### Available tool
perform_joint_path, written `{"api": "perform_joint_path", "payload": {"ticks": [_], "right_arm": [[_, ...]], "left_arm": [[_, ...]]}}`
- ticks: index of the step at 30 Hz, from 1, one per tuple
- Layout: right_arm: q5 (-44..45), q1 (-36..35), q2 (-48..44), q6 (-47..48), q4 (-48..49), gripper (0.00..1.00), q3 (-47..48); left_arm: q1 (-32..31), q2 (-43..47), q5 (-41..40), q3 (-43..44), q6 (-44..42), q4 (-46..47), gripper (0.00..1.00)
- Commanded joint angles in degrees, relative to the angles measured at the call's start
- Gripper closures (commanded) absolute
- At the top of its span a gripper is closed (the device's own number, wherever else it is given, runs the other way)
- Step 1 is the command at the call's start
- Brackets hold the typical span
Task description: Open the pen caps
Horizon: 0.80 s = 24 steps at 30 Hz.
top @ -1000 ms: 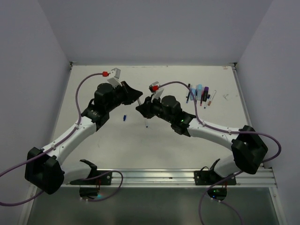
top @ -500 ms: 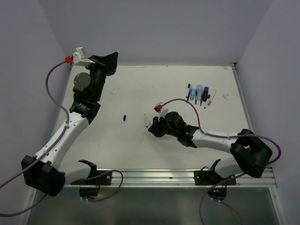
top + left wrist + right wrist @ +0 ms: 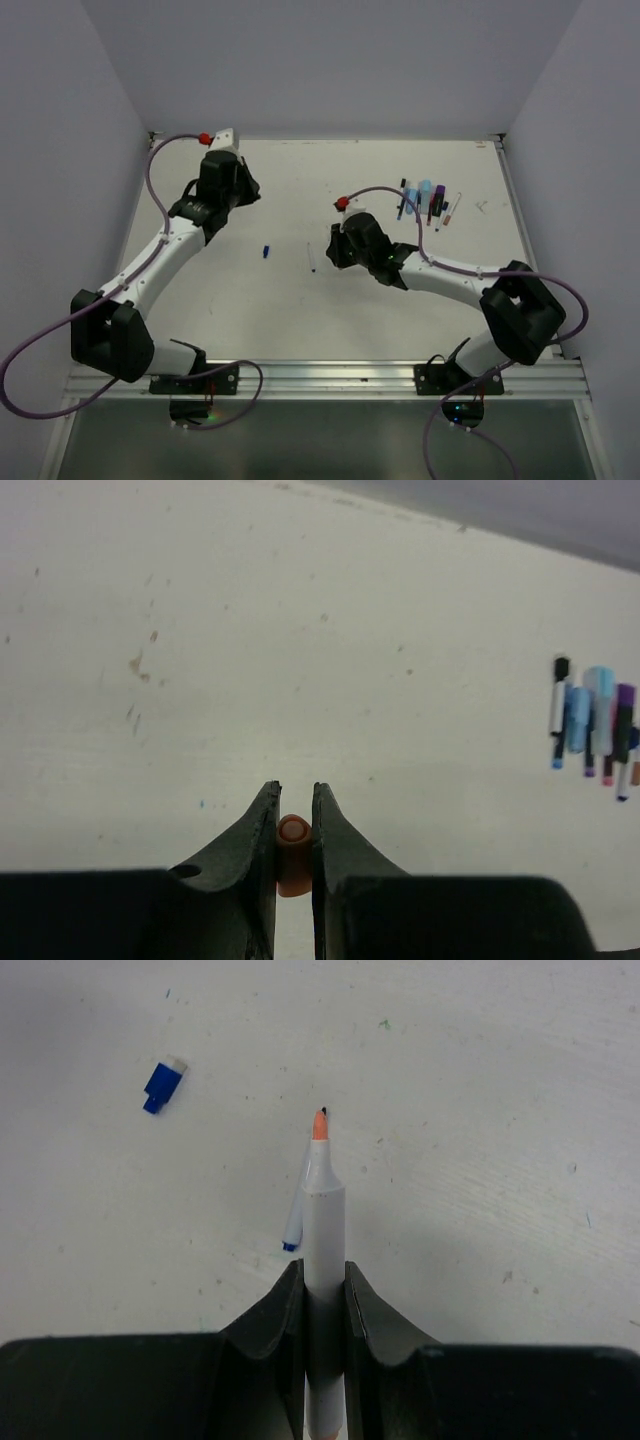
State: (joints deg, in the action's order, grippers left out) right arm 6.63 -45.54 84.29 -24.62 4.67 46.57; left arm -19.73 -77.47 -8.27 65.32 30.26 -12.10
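I should next move my left gripper back and down to let go of the orange cap on the bare spot beside the blue cap [image 3: 257,252].
My left gripper [image 3: 294,790] is shut on a stubby orange pen cap [image 3: 293,838], held above the bare table at the back left [image 3: 245,190]. My right gripper [image 3: 323,1268] is shut on a white marker [image 3: 323,1215] whose orange tip is bare and points toward the table's back. In the top view this gripper [image 3: 330,248] is near the table's middle. A blue cap [image 3: 163,1084] lies loose to its left [image 3: 266,251]. A thin white pen [image 3: 296,1210] with a blue tip lies on the table just left of the held marker [image 3: 311,257].
Several capped pens [image 3: 425,200] lie side by side at the back right, also seen far right in the left wrist view [image 3: 595,725]. A small clear piece [image 3: 481,206] lies near the table's right edge. Walls close in the table [image 3: 240,310] on three sides.
The two grippers were together at the middle; they have parted. The left arm swung up to the back left and came down again. The right gripper moved slightly right with the marker.
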Motion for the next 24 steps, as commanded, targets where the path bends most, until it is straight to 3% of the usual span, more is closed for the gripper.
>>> {"api": "perform_joint_path", "payload": {"ticks": [1, 5, 13, 24], "right_arm": [[1.63, 0.19, 5.35, -1.31, -4.49, 1.00, 6.07], [0.84, 0.10, 11.76, -2.00, -5.98, 0.99, 10.55], [0.93, 0.10, 21.96, -3.50, -6.78, 0.95, 16.98], [1.63, 0.27, 24.78, -4.82, -6.78, 0.84, 17.59]], "left_arm": [[1.71, -2.59, -1.22, -1.77, -6.08, -11.10, 0.97], [2.67, -6.63, -1.40, -4.67, -7.23, -11.81, 0.94], [3.20, -18.59, 1.15, -1.95, -9.26, -15.32, 0.88], [3.29, -23.60, 7.12, -3.44, -8.29, -13.04, 0.83]]}}
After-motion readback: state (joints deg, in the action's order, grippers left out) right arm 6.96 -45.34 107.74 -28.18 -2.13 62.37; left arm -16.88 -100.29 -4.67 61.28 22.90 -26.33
